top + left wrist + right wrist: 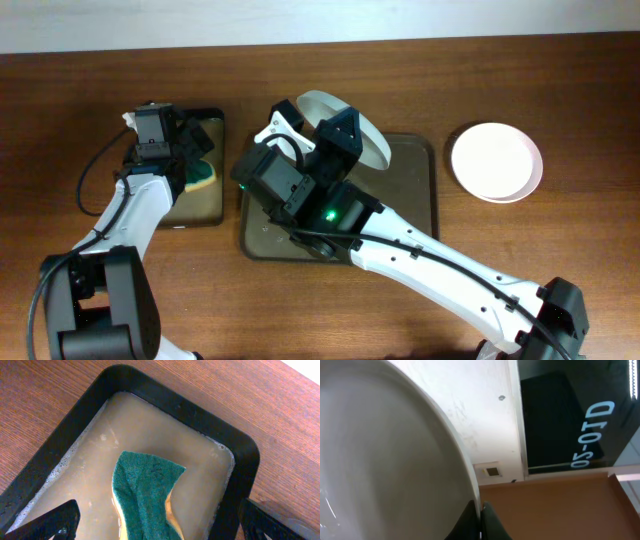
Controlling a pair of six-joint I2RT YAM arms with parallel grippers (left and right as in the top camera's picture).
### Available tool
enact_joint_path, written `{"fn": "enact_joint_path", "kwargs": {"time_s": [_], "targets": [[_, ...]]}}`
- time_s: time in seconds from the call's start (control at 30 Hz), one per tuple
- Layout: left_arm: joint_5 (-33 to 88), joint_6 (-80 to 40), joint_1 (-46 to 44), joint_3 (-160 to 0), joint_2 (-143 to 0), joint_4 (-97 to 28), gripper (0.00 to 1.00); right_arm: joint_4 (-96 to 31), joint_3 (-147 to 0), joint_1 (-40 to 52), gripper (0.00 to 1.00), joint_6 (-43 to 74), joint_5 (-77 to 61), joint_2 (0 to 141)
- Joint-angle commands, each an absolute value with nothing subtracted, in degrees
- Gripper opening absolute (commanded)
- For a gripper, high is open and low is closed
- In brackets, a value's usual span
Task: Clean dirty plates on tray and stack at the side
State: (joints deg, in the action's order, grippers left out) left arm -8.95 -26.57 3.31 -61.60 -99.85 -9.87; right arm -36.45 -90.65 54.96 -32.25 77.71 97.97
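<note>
My right gripper will turn to make the tilted plate level, and then it will lower the plate onto the other white plate, which is beside the tray.
My right gripper (pixel 481 515) is shut on the rim of a white plate (pixel 385 460) and holds it tilted on edge. In the overhead view this plate (pixel 372 140) and the gripper (pixel 335 130) are above the far part of the dark brown tray (pixel 410 175). Another white plate (pixel 496 162) lies on the table right of the tray; I cannot tell if more lie under it. My left gripper (pixel 160 527) is open over a green and yellow sponge (pixel 147 495) and does not touch it.
The sponge lies in murky, soapy water in a small black tray (pixel 240 455), which stands left of the brown tray in the overhead view (pixel 200 205). The right arm crosses the table's front right. The table is brown wood.
</note>
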Motion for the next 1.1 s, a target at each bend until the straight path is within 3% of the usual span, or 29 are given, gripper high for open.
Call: {"fn": "enact_joint_path", "kwargs": {"time_s": [0.0, 0.1, 0.27, 0.33, 0.4, 0.43, 0.5, 0.6, 0.67, 0.77, 0.83, 1.07], "targets": [[-8.8, -26.0, 3.5, -61.8, -98.7, -9.9, 1.0, -39.2, -91.8, 54.9, 0.04, -21.2, 68.8, 96.8], [-8.8, -26.0, 3.5, -61.8, -98.7, -9.9, 0.99, -51.4, -91.4, 51.4, 0.04, -26.1, 39.7, 97.2], [-8.8, -26.0, 3.5, -61.8, -98.7, -9.9, 0.99, -52.8, -91.4, 47.6, 0.04, -4.9, 63.1, 96.7], [-8.8, -26.0, 3.5, -61.8, -98.7, -9.9, 0.99, -53.2, -91.4, 46.5, 0.04, -4.9, 52.1, 96.8], [-8.8, -26.0, 3.5, -61.8, -98.7, -9.9, 0.99, -58.8, -91.4, 44.7, 0.04, -20.0, 28.4, 97.1], [-8.8, -26.0, 3.5, -61.8, -98.7, -9.9, 0.99, -61.1, -91.4, 43.8, 0.04, -22.7, 26.6, 97.1], [-8.8, -26.0, 3.5, -61.8, -98.7, -9.9, 0.99, -61.8, -91.4, 40.3, 0.04, -12.6, 32.2, 97.1], [-8.8, -26.0, 3.5, -61.8, -98.7, -9.9, 0.99, -62.0, -91.4, 30.3, 0.04, 1.8, 32.9, 97.1], [-8.8, -26.0, 3.5, -61.8, -98.7, -9.9, 0.99, -61.9, -91.4, 20.6, 0.04, 6.3, 22.2, 97.1], [-8.8, -26.0, 3.5, -61.8, -98.7, -9.9, 0.99, -60.6, -90.9, 5.8, 0.04, 6.3, 0.2, 97.1], [-8.8, -26.0, 3.5, -61.8, -98.7, -9.9, 0.99, -60.4, -90.3, -1.6, 0.04, 6.3, -7.2, 97.1], [-8.8, -26.0, 3.5, -61.8, -98.7, -9.9, 1.0, -57.7, -83.0, -22.6, 0.04, 6.3, -10.1, 97.1]]}}
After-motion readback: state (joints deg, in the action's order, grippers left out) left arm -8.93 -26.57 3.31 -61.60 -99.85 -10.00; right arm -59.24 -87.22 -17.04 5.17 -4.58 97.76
